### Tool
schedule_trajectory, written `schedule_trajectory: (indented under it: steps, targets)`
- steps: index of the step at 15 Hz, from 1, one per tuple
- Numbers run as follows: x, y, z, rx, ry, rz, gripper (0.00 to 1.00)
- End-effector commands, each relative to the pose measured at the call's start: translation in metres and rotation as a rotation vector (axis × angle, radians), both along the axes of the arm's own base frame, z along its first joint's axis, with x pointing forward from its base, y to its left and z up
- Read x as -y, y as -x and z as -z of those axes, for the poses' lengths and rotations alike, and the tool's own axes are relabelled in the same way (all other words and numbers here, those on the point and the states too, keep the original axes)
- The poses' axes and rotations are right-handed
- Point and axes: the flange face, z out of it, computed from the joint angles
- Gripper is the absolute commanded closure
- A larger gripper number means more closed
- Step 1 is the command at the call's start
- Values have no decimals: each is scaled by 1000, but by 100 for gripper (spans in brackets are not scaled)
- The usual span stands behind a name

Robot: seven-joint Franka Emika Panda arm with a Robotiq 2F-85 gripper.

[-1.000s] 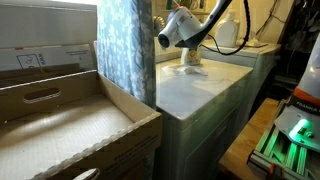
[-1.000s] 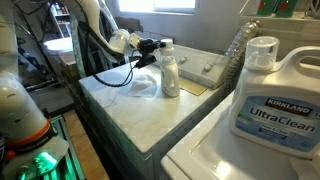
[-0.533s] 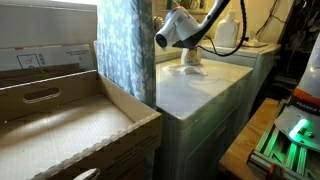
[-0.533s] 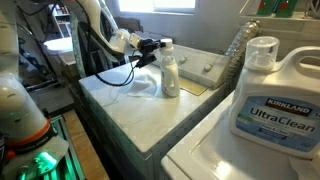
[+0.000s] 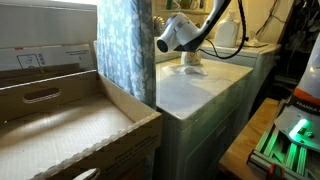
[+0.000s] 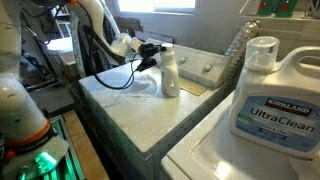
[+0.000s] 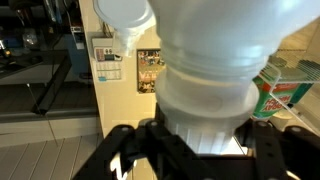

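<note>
I will keep my gripper at the narrower part of the white bottle and open it to let the bottle go on the pale machine top (image 5: pixel 191 71).
A white plastic bottle (image 6: pixel 170 74) stands on the pale top of a laundry machine (image 6: pixel 130 105); its base also shows in an exterior view (image 5: pixel 191 64). My gripper (image 6: pixel 158 50) comes in from the side at the bottle's upper part, and its white wrist housing (image 5: pixel 178 32) hangs above the bottle. In the wrist view the white bottle (image 7: pixel 205 70) fills the middle, its narrower part sitting between the black fingers (image 7: pixel 128 150) of my gripper (image 7: pixel 200 152). The jaws press on both sides, shut on the bottle.
A large Kirkland detergent jug (image 6: pixel 270 95) stands close to the camera, with a silver ribbed duct hose behind it. A black cable (image 6: pixel 120 76) trails over the machine top. A patterned curtain (image 5: pixel 125 50) and open cardboard boxes (image 5: pixel 60 120) stand beside the machine.
The gripper and bottle have shifted only very slightly; the jaws keep the same width on the bottle.
</note>
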Motion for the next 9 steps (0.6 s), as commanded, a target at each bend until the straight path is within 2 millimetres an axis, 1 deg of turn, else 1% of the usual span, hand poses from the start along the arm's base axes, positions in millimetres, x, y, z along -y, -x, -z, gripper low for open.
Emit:
schedule_trajectory:
  steps: [1,4,9]
  targets:
    - [10,4,6,11,22,19,62]
    - [13,4,10,-8,26,28,62]
    - [5,1,16,5,-7,20,62]
